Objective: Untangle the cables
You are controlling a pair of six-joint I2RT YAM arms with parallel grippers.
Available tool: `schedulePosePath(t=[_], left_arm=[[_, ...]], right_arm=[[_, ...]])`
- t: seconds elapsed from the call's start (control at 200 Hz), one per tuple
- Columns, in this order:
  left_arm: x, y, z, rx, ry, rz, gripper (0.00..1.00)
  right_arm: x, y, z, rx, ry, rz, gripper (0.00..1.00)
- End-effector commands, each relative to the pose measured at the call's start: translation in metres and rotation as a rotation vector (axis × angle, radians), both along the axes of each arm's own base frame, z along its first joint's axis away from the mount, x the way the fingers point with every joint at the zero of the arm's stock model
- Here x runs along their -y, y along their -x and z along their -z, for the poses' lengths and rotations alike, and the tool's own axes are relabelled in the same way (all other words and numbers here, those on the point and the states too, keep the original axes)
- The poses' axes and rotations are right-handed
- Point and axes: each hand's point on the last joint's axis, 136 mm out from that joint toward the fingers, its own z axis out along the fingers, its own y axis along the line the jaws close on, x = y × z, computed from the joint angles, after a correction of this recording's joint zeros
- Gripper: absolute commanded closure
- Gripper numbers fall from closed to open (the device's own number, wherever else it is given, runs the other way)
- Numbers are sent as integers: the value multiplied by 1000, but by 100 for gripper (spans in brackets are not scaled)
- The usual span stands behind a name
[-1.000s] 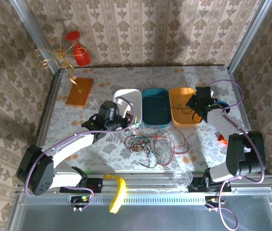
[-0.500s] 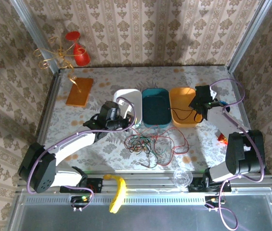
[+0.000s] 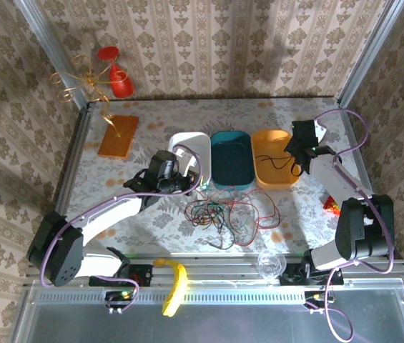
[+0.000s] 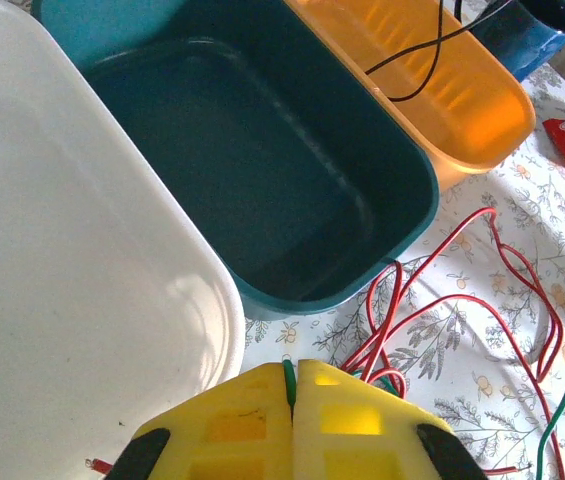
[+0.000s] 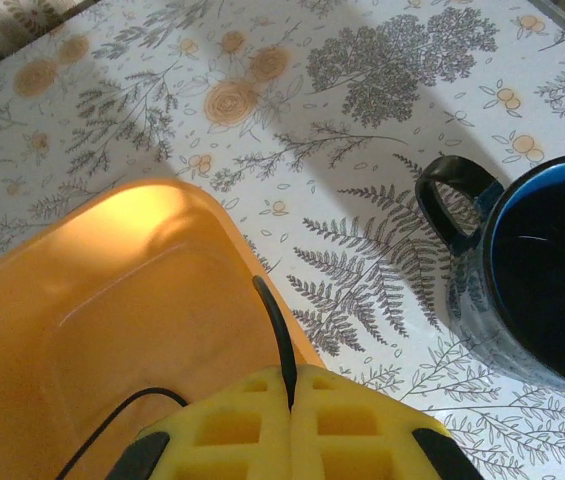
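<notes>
The black cable (image 5: 277, 330) goes away from the blue mug next. My right gripper releases it over the orange tray's bottom, since the cable's trailing part already lies there.
The cables (image 3: 223, 211) lie as a loose tangle of red, green and black wires on the table in front of the trays. My left gripper (image 3: 189, 184) hangs at the white tray's near corner, shut on a green cable (image 4: 288, 372), with red cable loops (image 4: 482, 290) just to its right. My right gripper (image 3: 300, 158) is over the far right corner of the orange tray (image 3: 273, 179), shut on a black cable (image 5: 277, 330). That black cable trails back into the orange tray (image 5: 112, 300).
A white tray (image 3: 187, 143), a teal tray (image 3: 232, 182) and the orange tray stand side by side mid-table. A blue mug (image 5: 552, 280) sits right of the orange tray. A red packet (image 3: 330, 207), a clear glass (image 3: 271, 263), a banana (image 3: 175, 286) and an orange board (image 3: 118, 136) lie around.
My right gripper has moved back and to the right with the black cable. The left gripper has shifted only slightly and still grips the green cable.
</notes>
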Motion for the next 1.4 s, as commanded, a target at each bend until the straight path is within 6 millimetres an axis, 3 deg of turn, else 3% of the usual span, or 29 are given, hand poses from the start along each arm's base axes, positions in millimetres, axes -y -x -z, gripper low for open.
schedulePosePath(t=[0.0,0.205,0.495,0.57,0.615,0.685,0.795,0.935,1.02,1.075,1.16,1.235,1.295,1.395], left_arm=[[5,-1,-9,20,6,21,100],[7,-4,-10,31,5,18,100],[17,-5,-9,36,2,35,100],[18,-6,-10,38,3,36,100],[18,-6,-11,40,6,38,100],[18,-6,-10,38,6,37,100],[19,-6,-10,35,10,36,100],[20,-5,-8,30,15,40,100],[20,-5,-8,34,17,41,100],[21,-5,-8,32,19,45,100],[23,-4,-9,28,30,58,100],[25,-3,-12,14,64,75,100],[27,-3,-16,-4,113,85,100],[28,-4,-26,-32,200,101,100]], right_arm=[[-14,3,16,-56,-3,-72,100],[-51,18,45,-158,-119,-219,100],[-57,38,73,-279,-165,-227,100],[-56,37,74,-290,-158,-231,93],[-56,33,70,-282,-152,-235,88],[-54,28,61,-259,-131,-235,71],[-45,21,38,-214,-74,-218,58],[-39,20,7,-137,-30,-214,51],[-39,27,-6,-109,-6,-214,50],[-42,35,-24,-62,2,-236,50],[-71,44,-35,-7,-53,-363,50],[-135,58,-49,92,-207,-646,51],[-189,82,-58,139,-361,-883,50],[-246,119,-61,112,-536,-1122,50]])
